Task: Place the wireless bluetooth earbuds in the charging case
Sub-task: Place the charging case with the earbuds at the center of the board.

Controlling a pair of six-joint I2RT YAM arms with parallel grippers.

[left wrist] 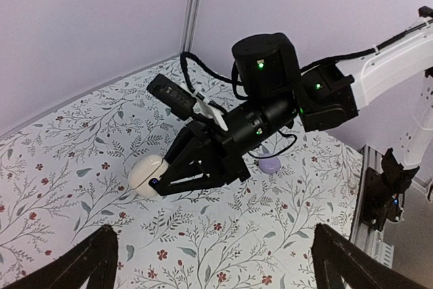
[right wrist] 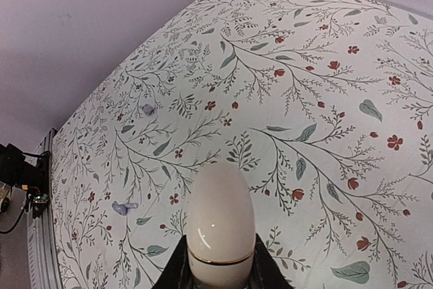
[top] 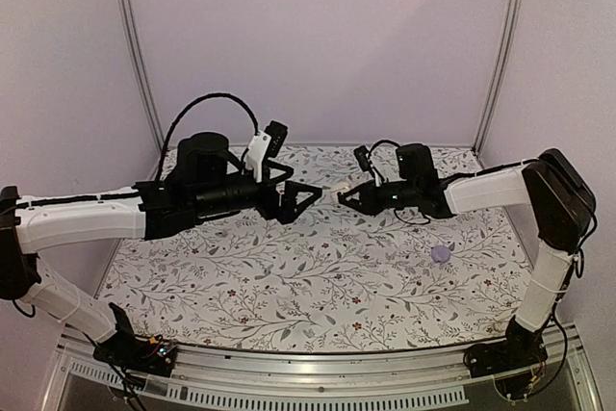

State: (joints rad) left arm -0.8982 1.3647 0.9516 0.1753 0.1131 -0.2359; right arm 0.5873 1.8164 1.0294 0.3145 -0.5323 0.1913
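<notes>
My right gripper will next lower the charging case, edging toward the open left gripper, onto the floral table top [top: 331, 219], because the patch beneath is clear.
My right gripper [right wrist: 220, 270] is shut on a white egg-shaped charging case [right wrist: 220, 220] with its lid closed, held above the middle of the table. The same case [left wrist: 145, 174] shows in the left wrist view, sticking out of the right gripper [left wrist: 164, 178]. Two tiny pale lilac earbuds [right wrist: 147, 109] [right wrist: 123, 206] lie apart on the floral table top, beyond the case. My left gripper [top: 314, 199] hangs open and empty, facing the right gripper [top: 346, 195] across a small gap. Its own fingers [left wrist: 91, 267] stand wide at the bottom of the left wrist view.
A small purple rounded case [top: 440, 254] [left wrist: 269, 165] lies on the table at the right, under the right arm. The floral table top [top: 289, 276] is walled by pale panels at the back and sides. A metal rail [top: 318, 372] runs along the near edge.
</notes>
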